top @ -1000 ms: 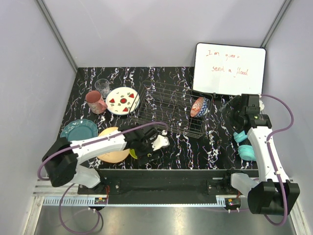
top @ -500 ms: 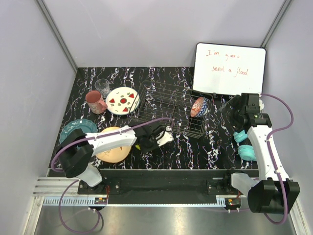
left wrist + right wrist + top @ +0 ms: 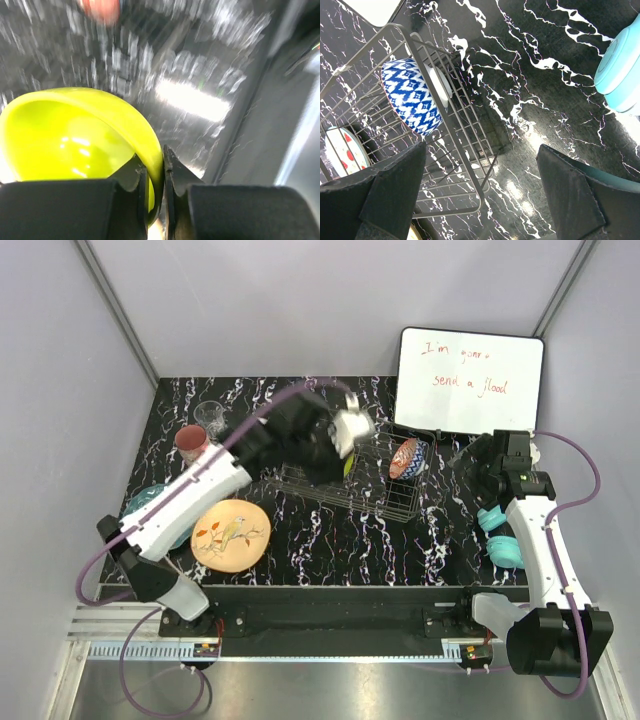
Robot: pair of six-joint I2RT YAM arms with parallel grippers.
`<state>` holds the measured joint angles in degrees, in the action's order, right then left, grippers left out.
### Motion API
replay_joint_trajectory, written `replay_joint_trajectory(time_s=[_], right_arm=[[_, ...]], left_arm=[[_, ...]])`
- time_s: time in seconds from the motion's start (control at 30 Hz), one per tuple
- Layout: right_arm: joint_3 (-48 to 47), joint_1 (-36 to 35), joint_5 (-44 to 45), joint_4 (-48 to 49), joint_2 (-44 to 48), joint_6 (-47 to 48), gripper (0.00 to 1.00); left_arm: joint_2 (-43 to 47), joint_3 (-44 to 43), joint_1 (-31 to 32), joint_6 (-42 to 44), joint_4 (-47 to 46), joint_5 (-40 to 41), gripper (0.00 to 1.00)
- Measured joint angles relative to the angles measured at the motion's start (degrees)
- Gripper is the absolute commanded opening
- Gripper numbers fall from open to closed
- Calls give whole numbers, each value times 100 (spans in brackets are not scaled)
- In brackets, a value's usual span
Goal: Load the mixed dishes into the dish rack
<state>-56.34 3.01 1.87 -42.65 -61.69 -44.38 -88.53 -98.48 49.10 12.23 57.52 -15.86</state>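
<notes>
The rack's empty near corner (image 3: 398, 496) is below the left gripper and to its right in the top view, so the robot will move the gripper that way, lower the lime-green bowl and release it.
My left gripper (image 3: 346, 443) hangs above the dish rack (image 3: 392, 502), shut on the rim of the lime-green bowl (image 3: 75, 135). One finger is inside the bowl and one outside, as the left wrist view (image 3: 163, 156) shows. The red-white patterned bowl (image 3: 407, 458) lies on its side at the rack's right end (image 3: 412, 97). On the table to the left are the peach bird-pattern plate (image 3: 231, 534), the teal plate (image 3: 150, 502), the pink mug (image 3: 190, 440) and the clear glass (image 3: 209, 415). The watermelon plate (image 3: 340, 150) is hidden by my left arm from above. My right gripper (image 3: 480, 470) is open beside the rack (image 3: 463, 128), holding nothing.
A whiteboard (image 3: 468, 380) with red writing leans at the back right. Small teal curved objects (image 3: 500, 535) lie next to my right arm, one showing in the right wrist view (image 3: 620, 75). Grey walls enclose the black marbled table.
My left gripper shut on the lime-green bowl next to the peach plate, then lifted it up and back to above the rack. The right arm has not moved.
</notes>
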Motion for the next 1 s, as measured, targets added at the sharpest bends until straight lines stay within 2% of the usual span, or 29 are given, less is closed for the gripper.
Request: replay_joint_trajectory(time_s=[0.1,0.17,0.27,0.37,0.5,0.6,0.77,1.0], right_arm=[[0,0,2,0,2,2,100],[0,0,4,0,2,4,100],[0,0,11,-4,2,22,100],[0,0,17,-7,2,42,100],[0,0,33,-28,4,57,100],[0,0,48,-44,4,66,100],[-2,0,42,-44,-4,85,100],[-149,0,-2,-57,-79,109,100]], left_arm=[[-175,-1054,-678,-660,-260,-1231,0],[-400,-1377,-1102,-1390,-688,-2109,0],[-977,-1231,-1462,-3095,-2234,-3329,0],[-1694,-640,-1416,-4948,-4100,-3976,0],[-2662,-599,-1137,-6391,-5241,-4197,0],[-2924,-597,-940,-6959,-5565,-4223,0],[-2929,-597,-776,-7346,-6013,-4181,0],[-2935,-597,-691,-7431,-5969,-3790,0]])
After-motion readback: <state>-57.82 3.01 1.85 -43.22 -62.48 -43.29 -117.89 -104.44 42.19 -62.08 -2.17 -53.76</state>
